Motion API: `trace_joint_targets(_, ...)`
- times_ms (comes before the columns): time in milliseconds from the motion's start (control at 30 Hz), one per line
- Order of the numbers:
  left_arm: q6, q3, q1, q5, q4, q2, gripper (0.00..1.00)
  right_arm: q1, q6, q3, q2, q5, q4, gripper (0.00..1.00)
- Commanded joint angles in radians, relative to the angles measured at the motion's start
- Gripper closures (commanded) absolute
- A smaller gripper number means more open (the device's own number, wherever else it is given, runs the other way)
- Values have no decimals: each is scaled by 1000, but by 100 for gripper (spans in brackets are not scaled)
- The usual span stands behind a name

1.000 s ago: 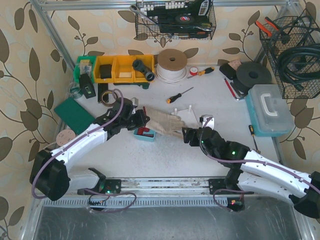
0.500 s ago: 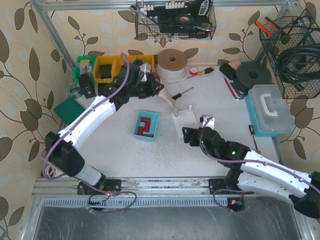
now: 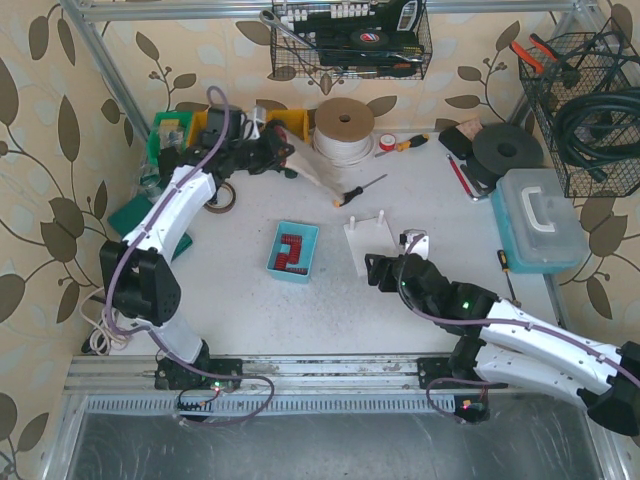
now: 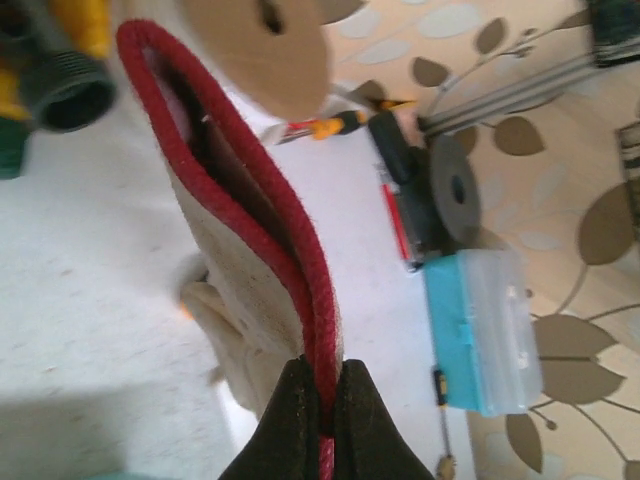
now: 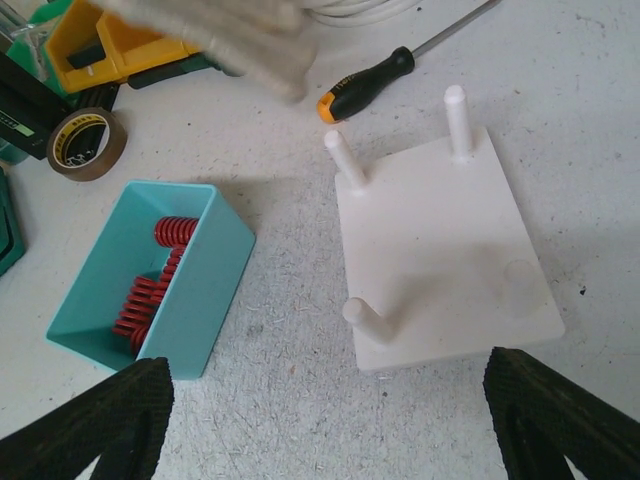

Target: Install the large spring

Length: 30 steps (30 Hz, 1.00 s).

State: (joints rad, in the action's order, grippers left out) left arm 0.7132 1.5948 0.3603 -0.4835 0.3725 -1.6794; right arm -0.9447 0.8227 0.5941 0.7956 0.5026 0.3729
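Next, my left gripper will move back and down to release the glove's cuff on the table between tape roll and teal box, since that part of the table is bare.
A white peg plate [image 3: 376, 240] with three upright pegs lies mid-table; it also shows in the right wrist view [image 5: 440, 250]. A teal box [image 3: 303, 262] to its left holds several red springs [image 5: 155, 270]. My left gripper [image 3: 284, 151] is at the back by the yellow bins, shut on the red cuff of a beige work glove [image 4: 240, 300], which hangs above the table [image 3: 312, 172]. In the left wrist view the jaws [image 4: 322, 400] pinch the cuff. My right gripper [image 5: 330, 420] is open and empty, just in front of the plate [image 3: 384, 270].
An orange-handled screwdriver [image 3: 358, 190] lies behind the plate. A tape roll [image 3: 220, 196], yellow bins [image 3: 226, 136] and a cord spool [image 3: 343, 130] stand at the back. A clear-lidded toolbox [image 3: 538, 220] and a black disc [image 3: 505, 150] are on the right.
My left arm has carried the glove from over the plate and box away to the back left, uncovering the peg plate. The right arm has not moved.
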Motion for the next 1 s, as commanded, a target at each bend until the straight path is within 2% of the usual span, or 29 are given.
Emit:
trace_joint_targets(0, -118, -94, -73, -100, 18, 39, 100, -5, -5, 2, 20, 28, 7, 16)
trace_joint_targets(100, -225, -161, -128, -80, 89, 48, 100, -6, -9, 10, 33, 32, 11, 16)
trace_joint_targets(300, -291, -297, -261, -61, 82, 13, 100, -4, -14, 11, 39, 38, 0, 15)
trace_joint_targets(500, -341, -303, -270, 22, 123, -30, 100, -4, -33, 22, 61, 23, -6, 13)
trace_joint_targets(533, -344, -301, -272, 34, 129, -29, 94, -3, -36, 27, 68, 20, -5, 13)
trace_joint_targets(600, -350, -295, -276, 61, 152, -27, 72, -5, -40, 37, 81, 15, 7, 13)
trace_joint_targets(767, -363, -276, -281, 141, 233, 5, 36, -3, -41, 43, 91, 8, 10, 12)
trace_joint_targets(967, -370, -291, -282, 209, 299, 98, 23, -3, -41, 37, 84, -3, 5, 12)
